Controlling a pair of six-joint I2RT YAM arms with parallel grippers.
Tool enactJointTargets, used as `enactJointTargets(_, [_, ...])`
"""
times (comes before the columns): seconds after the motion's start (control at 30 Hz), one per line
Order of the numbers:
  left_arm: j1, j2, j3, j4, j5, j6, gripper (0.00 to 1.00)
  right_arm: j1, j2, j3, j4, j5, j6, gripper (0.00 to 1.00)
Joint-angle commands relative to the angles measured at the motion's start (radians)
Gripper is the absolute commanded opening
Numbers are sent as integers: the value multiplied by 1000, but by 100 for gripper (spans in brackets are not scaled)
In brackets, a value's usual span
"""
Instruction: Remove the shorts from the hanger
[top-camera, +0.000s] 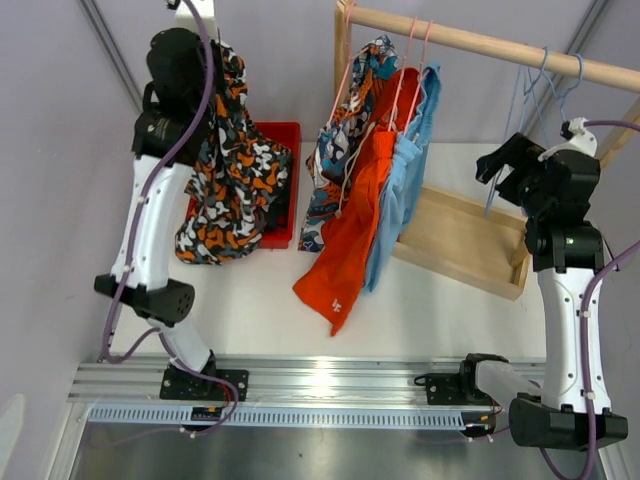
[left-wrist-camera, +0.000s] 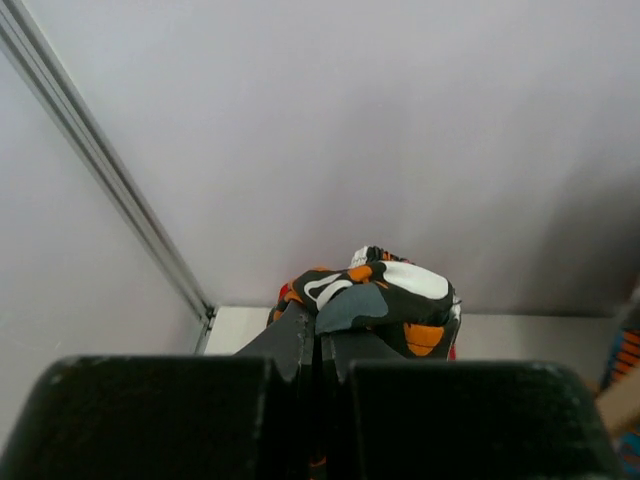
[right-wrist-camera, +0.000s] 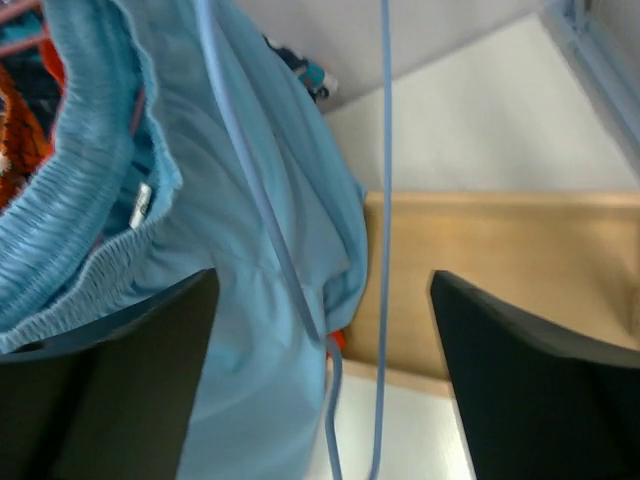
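Observation:
The light blue shorts hang closest, on a pink hanger, so my right gripper goes left in the top view next, onto that hanger's wire.
My left gripper (top-camera: 218, 52) is raised high and shut on the orange-black-white blotched shorts (top-camera: 235, 170), which hang down in front of the red bin (top-camera: 287, 135). In the left wrist view the jaws (left-wrist-camera: 320, 325) pinch a bunch of that fabric (left-wrist-camera: 385, 295). The teal-orange-white wave print shorts (top-camera: 345, 130), the bright orange shorts (top-camera: 355, 230) and the light blue shorts (top-camera: 405, 190) hang on hangers from the wooden rod (top-camera: 500, 48). My right gripper (top-camera: 497, 165) is open and empty, to the right of the light blue shorts (right-wrist-camera: 250, 200). Its jaws (right-wrist-camera: 325, 280) frame a blue hanger wire (right-wrist-camera: 383, 200).
Empty blue hangers (top-camera: 535, 85) hang on the rod near my right gripper. The rack's wooden base (top-camera: 470, 240) lies on the white table, also seen in the right wrist view (right-wrist-camera: 500, 270). Dark fabric (top-camera: 281, 210) lies in the red bin.

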Motion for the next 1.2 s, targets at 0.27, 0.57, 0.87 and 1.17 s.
enactJointTargets(0.27, [115, 213, -156, 97, 128, -181, 99, -4, -167, 115, -88, -85, 43, 99])
enactJointTargets(0.57, [89, -113, -472, 74, 171, -293, 99, -3, -106, 350, -110, -237, 102, 99])
enactJointTargets(0.87, [-3, -639, -1049, 92, 213, -312, 99, 98, 98, 422, 48, -296, 138, 95])
enactJointTargets(1.17, [-26, -925, -1334, 8, 288, -384, 99, 236, 348, 557, 79, -185, 82, 93])
